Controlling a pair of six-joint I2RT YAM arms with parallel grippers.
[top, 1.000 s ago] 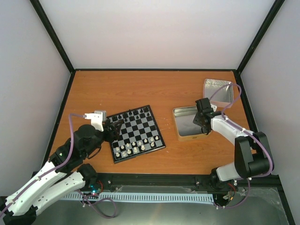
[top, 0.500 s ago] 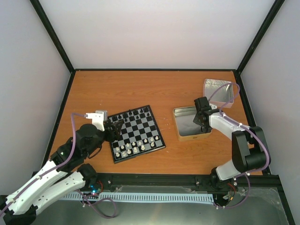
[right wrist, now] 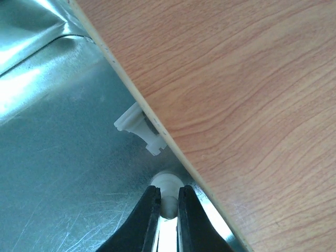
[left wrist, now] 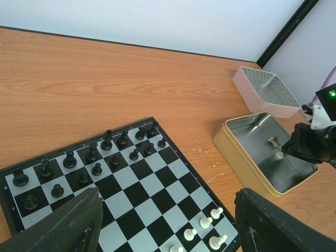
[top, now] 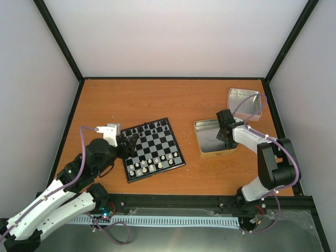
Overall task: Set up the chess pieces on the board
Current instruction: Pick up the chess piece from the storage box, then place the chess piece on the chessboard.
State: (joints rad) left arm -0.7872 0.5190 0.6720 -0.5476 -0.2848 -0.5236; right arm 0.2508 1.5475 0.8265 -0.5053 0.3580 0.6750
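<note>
The right gripper lifts next and carries the piece over and down onto the board's near-row gap, since that lies to its left in the top view.
The board [top: 158,144] lies left of centre, with black chessmen [left wrist: 94,157] on its far rows and several cream-white chess pieces [top: 152,166] along its near edge. My left gripper [top: 127,143] hovers open over the board's left side, its dark fingers [left wrist: 58,226] wide apart with nothing between them. Inside the gold-walled tin [top: 199,143], my right gripper [right wrist: 168,210] is shut on a small white chess piece [right wrist: 167,185] close to the tin's wall. A second white piece [right wrist: 137,128], shaped like a rook, lies on its side against that wall.
A second, pink-sided tin with a silver inside [top: 244,102] stands flat at the back right, near the right arm's cable. The gold tin's wall [right wrist: 157,131] runs close beside my right fingers. Bare wooden table [top: 157,100] stretches behind the board.
My right gripper's fingers have closed on the white piece in the tin. The left arm and the board's pieces have not moved.
</note>
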